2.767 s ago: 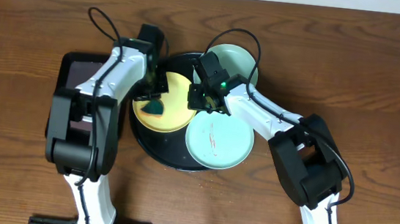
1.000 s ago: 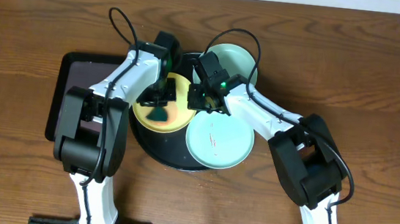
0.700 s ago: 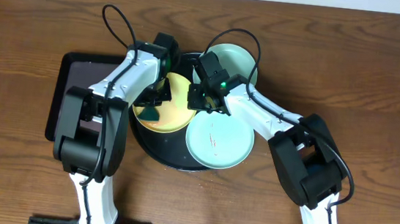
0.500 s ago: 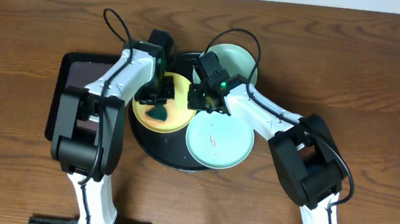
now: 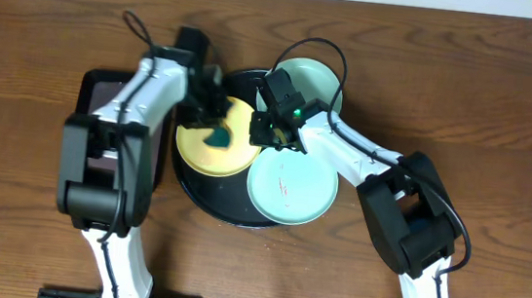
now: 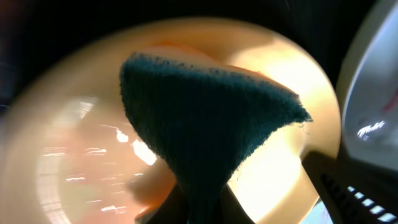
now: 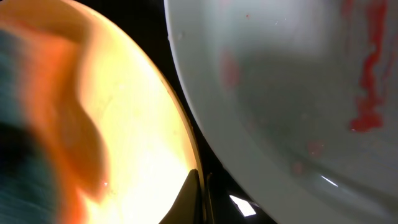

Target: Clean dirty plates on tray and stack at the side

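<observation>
Next, my right gripper will lift the plate past the aqua plates and then move it down onto the bare table, because the table is to its right in the overhead view.
The large round black tray (image 5: 205,194) holds three plates. The pale yellow plate (image 5: 197,150) lies at its left, with an orange smear in the left wrist view (image 6: 81,162). My left gripper (image 5: 212,124) is shut on a dark teal cloth (image 5: 218,139) and presses it on the yellow plate; the cloth takes up the middle of the left wrist view (image 6: 199,124), with the plate around it. My right gripper (image 5: 266,132) is shut on the yellow plate's right rim (image 7: 196,186). One aqua plate (image 5: 292,186) with red marks lies at the front right, another (image 5: 320,78) at the back. The red marks show in the right wrist view (image 7: 367,93).
A smaller rectangular black tray (image 5: 94,103) lies left of the round tray, partly under my left arm. Brown wooden table (image 5: 504,113) lies all around.
My left gripper has moved the cloth over the yellow plate, from the plate's left part up toward its middle-right. The right gripper and all plates have stayed put.
</observation>
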Tool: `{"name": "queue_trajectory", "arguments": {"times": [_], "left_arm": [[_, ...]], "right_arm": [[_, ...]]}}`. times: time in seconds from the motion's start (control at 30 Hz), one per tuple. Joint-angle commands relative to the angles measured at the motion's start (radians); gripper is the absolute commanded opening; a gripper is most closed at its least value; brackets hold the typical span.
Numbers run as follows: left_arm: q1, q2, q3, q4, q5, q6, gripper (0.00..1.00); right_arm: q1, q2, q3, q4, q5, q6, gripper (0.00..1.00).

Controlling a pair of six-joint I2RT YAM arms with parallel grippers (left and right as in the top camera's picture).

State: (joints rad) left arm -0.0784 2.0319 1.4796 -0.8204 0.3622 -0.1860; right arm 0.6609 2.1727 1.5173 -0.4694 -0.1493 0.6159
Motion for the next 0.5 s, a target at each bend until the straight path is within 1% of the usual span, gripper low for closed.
{"name": "queue_trajectory", "arguments": {"times": [0.0,0.1,0.2,0.37,0.47], "left_arm": [[0.074,-0.097,0.076,-0.017,0.018,0.001,0.07],[0.136,-0.185,0.079,-0.020,0.018,0.001,0.07],[0.185,-0.248,0.079,-0.050,-0.017,-0.003,0.07],[0.264,-0.308,0.079,-0.101,-0.127,-0.002,0.07],[0.308,-0.314,0.079,-0.118,-0.146,-0.002,0.07]], "right_arm": [[-0.008,0.029,0.009,0.010,-0.020,-0.038,0.01],[-0.010,0.028,0.015,0.017,-0.093,-0.096,0.01],[-0.014,0.025,0.043,0.000,-0.145,-0.143,0.01],[-0.013,-0.008,0.113,-0.098,-0.105,-0.234,0.01],[-0.006,-0.032,0.150,-0.146,-0.066,-0.283,0.01]]}}
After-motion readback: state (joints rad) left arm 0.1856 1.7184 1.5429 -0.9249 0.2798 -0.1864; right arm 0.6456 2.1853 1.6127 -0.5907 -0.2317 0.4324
